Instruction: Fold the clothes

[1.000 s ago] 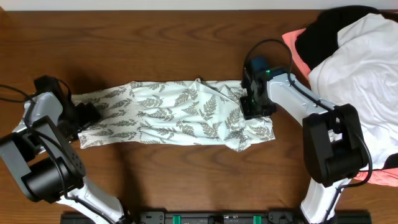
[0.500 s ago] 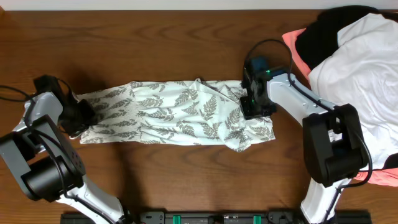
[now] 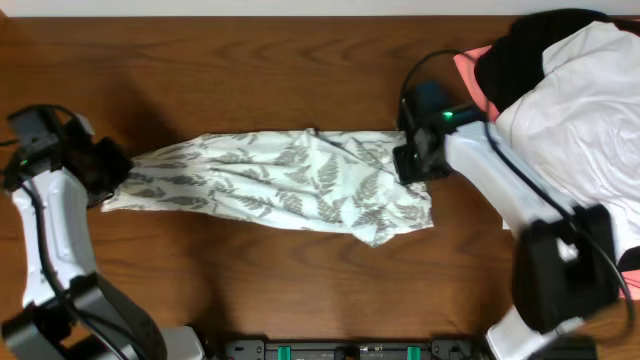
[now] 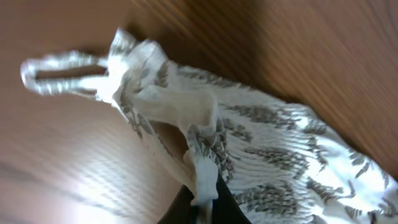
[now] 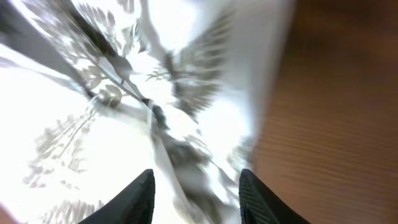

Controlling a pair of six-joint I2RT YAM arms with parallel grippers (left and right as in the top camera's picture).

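Observation:
The garment's middle (image 3: 312,180) lies to my left gripper's right in the overhead view, so I will carry the pinched end onto it and release, folding the stretched cloth.
The clothes (image 3: 290,185), a thin white garment printed with grey-green fern leaves, lie stretched left to right across the brown table. My left gripper (image 3: 108,168) is shut on its left end; in the left wrist view a pinched fold (image 4: 202,174) runs into the shut gripper (image 4: 204,200), and a strap loop (image 4: 62,68) trails beyond. My right gripper (image 3: 412,165) is over the garment's right end. Its fingers (image 5: 140,199) stand apart, and a blurred ridge of the printed cloth (image 5: 180,143) lies between them at the gripper (image 5: 198,190).
A pile of other garments fills the back right corner: plain white (image 3: 575,130), black (image 3: 530,45) and coral-pink (image 3: 468,68). It lies close behind my right arm. Bare wood (image 3: 250,70) stretches behind the clothes, and more (image 3: 300,290) in front of them.
My left gripper has shut on the garment's left end and drawn it leftwards, stretching the cloth. Both arms have risen, and the right gripper has shifted slightly right.

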